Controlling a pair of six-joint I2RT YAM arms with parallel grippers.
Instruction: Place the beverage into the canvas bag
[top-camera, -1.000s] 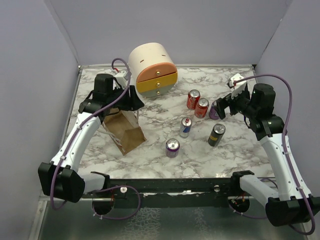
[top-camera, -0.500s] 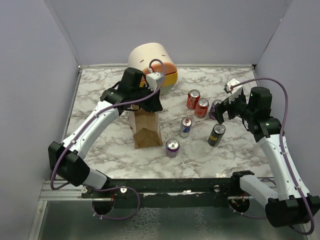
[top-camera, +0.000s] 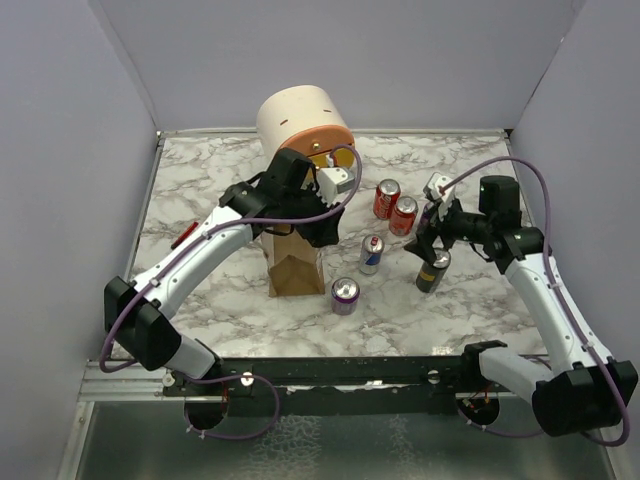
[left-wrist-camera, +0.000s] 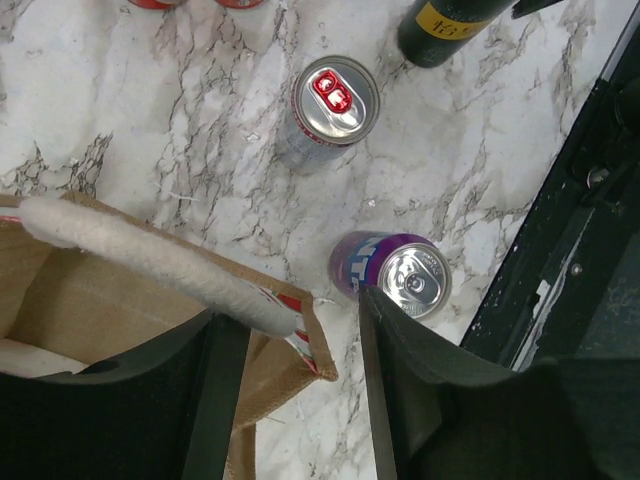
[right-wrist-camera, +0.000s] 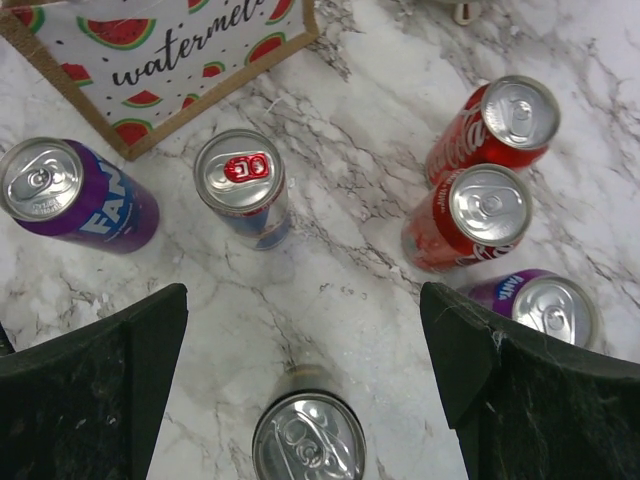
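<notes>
The right gripper should move toward the bag and then down around the slim silver-blue can with the red tab (top-camera: 371, 254) (right-wrist-camera: 247, 193), because its open fingers are by the dark can.
The tan canvas bag (top-camera: 295, 268) stands upright at mid table; its watermelon print shows in the right wrist view (right-wrist-camera: 180, 60). My left gripper (top-camera: 305, 236) hangs over its mouth. In the left wrist view the jaws (left-wrist-camera: 295, 312) stand apart, one finger inside the bag (left-wrist-camera: 80, 300), the other outside, with the cream handle (left-wrist-camera: 150, 258) and bag corner between them. My right gripper (top-camera: 428, 238) is open wide and empty above a dark can (top-camera: 432, 271), which sits between its fingers in its wrist view (right-wrist-camera: 308, 440).
Other cans stand around: a slim silver-blue can (top-camera: 371, 254), a purple Fanta (top-camera: 345, 295) by the bag, two red cola cans (top-camera: 386, 198) (top-camera: 404, 215), and another purple can (right-wrist-camera: 540, 305). The cream-and-orange drawer box (top-camera: 300, 120) stands behind the bag. A small red object (top-camera: 183, 235) lies at left.
My left arm swung right with the bag, which went from tilted at the left to upright at mid table. My right gripper moved left and down over the dark can.
</notes>
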